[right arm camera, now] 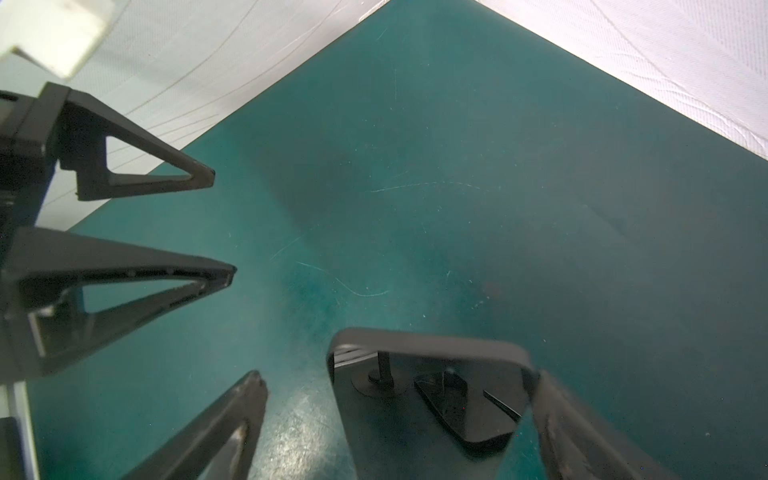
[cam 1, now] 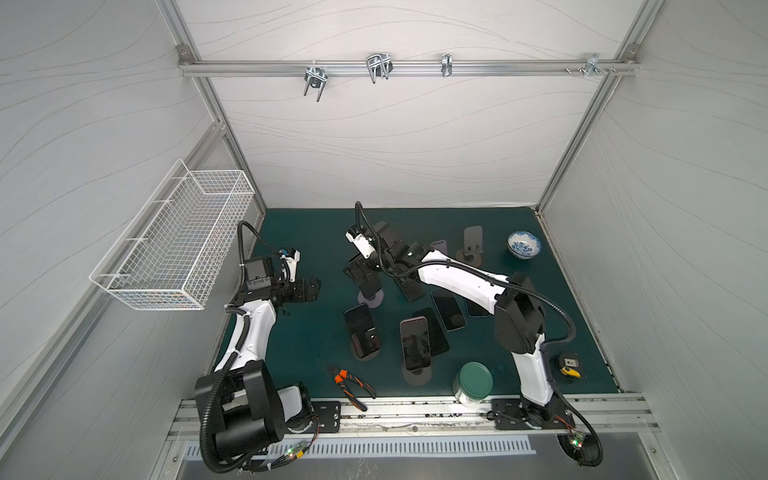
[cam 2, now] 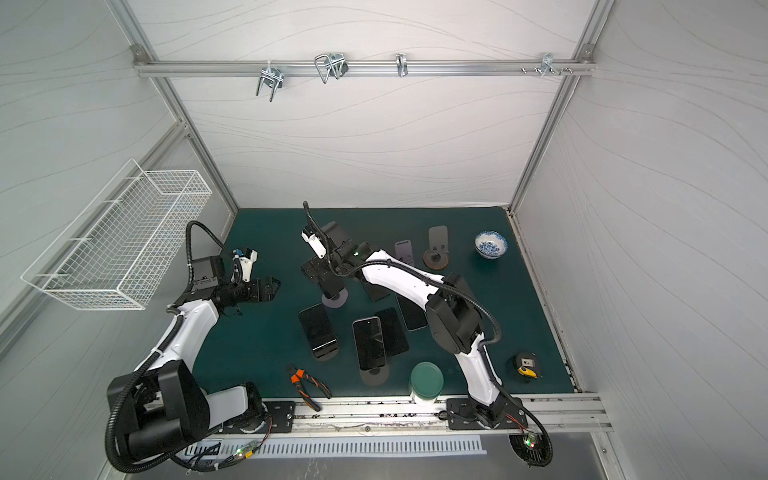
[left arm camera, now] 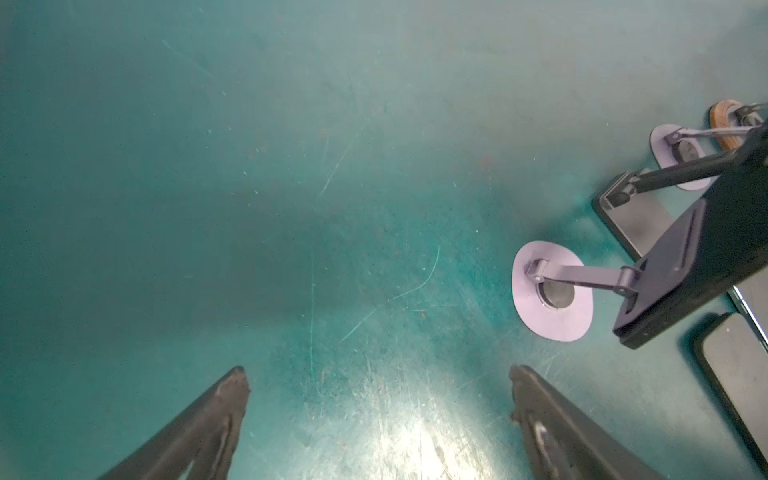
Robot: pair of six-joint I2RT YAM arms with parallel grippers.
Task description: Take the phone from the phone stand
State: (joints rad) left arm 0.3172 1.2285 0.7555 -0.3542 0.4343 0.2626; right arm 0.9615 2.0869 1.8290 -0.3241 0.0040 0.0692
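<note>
The phone should be centred between the fingers of my right gripper before they close, but one finger still stands well apart. Next I should lower my right gripper deeper over the phone's top end.
A dark phone leans on a purple phone stand whose round base sits mid-table. My right gripper is open around the phone's top. One finger lies close against its edge and the other is well apart. In both top views the right gripper hides most of the phone. My left gripper is open and empty over bare green mat. It sits left of the stand in both top views.
Other phones rest on stands or lie flat in front of the stand. Pliers, a green-lidded jar and a tape measure sit near the front edge. A bowl stands at the back right, and a wire basket hangs on the left wall.
</note>
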